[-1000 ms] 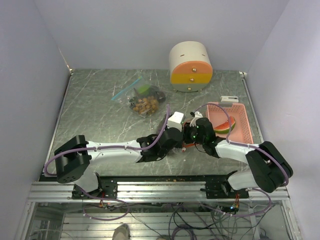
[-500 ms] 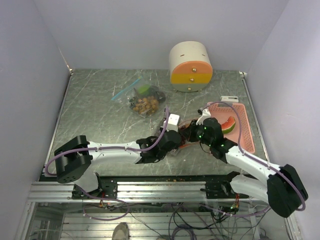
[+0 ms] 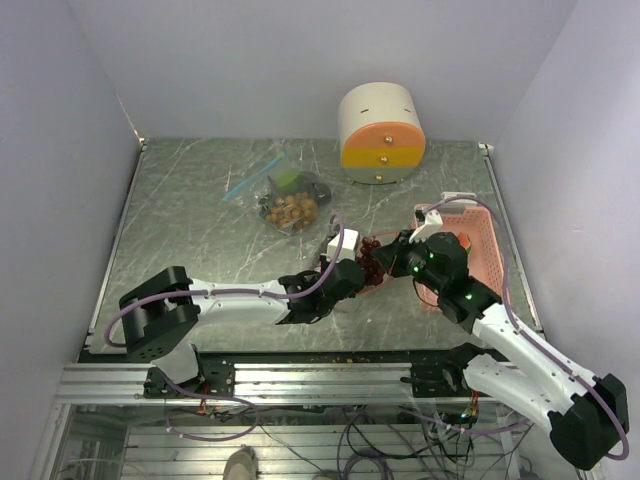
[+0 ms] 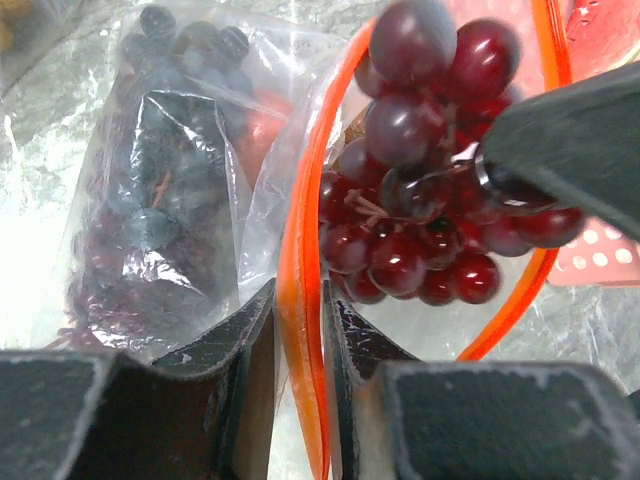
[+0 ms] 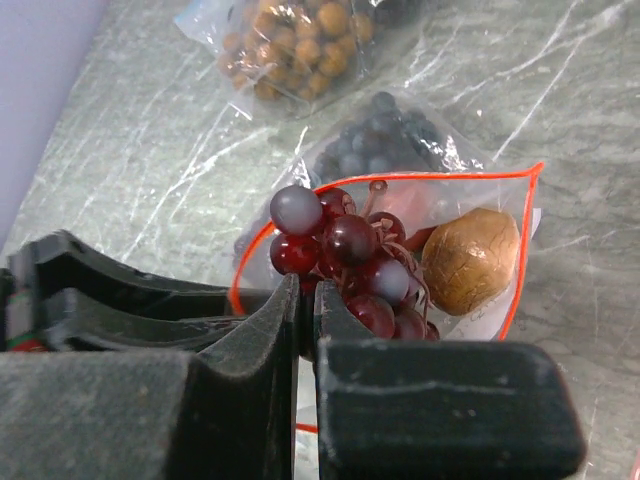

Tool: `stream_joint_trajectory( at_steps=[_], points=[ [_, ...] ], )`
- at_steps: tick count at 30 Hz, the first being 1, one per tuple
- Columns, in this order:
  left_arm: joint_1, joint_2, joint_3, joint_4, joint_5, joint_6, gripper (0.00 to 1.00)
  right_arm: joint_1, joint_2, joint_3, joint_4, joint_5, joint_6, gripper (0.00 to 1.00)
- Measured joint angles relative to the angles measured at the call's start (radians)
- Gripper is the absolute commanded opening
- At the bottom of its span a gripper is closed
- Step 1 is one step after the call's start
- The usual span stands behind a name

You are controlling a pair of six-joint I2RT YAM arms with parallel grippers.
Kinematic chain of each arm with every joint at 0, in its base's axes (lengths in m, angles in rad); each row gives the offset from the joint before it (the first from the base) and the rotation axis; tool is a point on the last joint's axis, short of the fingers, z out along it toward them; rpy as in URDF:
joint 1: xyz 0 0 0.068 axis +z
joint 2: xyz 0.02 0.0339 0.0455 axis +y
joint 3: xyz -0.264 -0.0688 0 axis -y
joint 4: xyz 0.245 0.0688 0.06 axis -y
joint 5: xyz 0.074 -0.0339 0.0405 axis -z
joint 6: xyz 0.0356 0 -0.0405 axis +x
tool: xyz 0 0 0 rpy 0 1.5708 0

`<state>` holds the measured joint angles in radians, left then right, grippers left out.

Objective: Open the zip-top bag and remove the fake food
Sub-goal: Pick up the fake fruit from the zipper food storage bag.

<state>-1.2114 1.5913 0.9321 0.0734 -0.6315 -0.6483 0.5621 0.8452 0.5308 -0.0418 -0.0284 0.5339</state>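
The pink basket [image 3: 484, 258] is to the right of my right gripper in the top view. My right gripper needs to lift the bunch of fake food past the bag's rim next and let go of it over the basket.
A clear zip-top bag with an orange rim [image 4: 296, 250] lies at the table's middle [image 3: 372, 280]. My left gripper [image 4: 298, 300] is shut on that rim and holds the mouth open. My right gripper [image 5: 305, 290] is shut on a dark red grape bunch [image 5: 345, 260] of the fake food, which sits at the bag's mouth [image 3: 369, 256]. The right gripper's finger [image 4: 570, 140] shows over the bunch [image 4: 420, 200] in the left wrist view. A brown round piece [image 5: 470, 260] and a dark purple grape bunch [image 5: 385, 140] lie inside the bag.
A second bag with tan-brown grapes and a green piece [image 3: 290, 205] lies further back. A pink basket [image 3: 485, 235] holding a watermelon slice [image 3: 458, 243] stands at the right. A round cream and orange drawer unit [image 3: 382, 132] stands at the back.
My right gripper has shut on the red grape bunch and lifted it up, so the bunch now shows at the bag's mouth. The left gripper has kept its hold on the rim.
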Motion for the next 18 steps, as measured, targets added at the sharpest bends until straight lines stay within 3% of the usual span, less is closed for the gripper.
stream_joint_trajectory(
  at_steps=[8, 18],
  points=[
    [0.006, 0.028, 0.000, 0.000, 0.008, -0.007, 0.32, 0.000, -0.069, 0.068, -0.080, 0.053, -0.013, 0.00],
    [0.022, 0.039, -0.005, 0.006, 0.025, -0.016, 0.32, -0.014, -0.018, 0.356, -0.248, 0.206, -0.117, 0.00]
  ],
)
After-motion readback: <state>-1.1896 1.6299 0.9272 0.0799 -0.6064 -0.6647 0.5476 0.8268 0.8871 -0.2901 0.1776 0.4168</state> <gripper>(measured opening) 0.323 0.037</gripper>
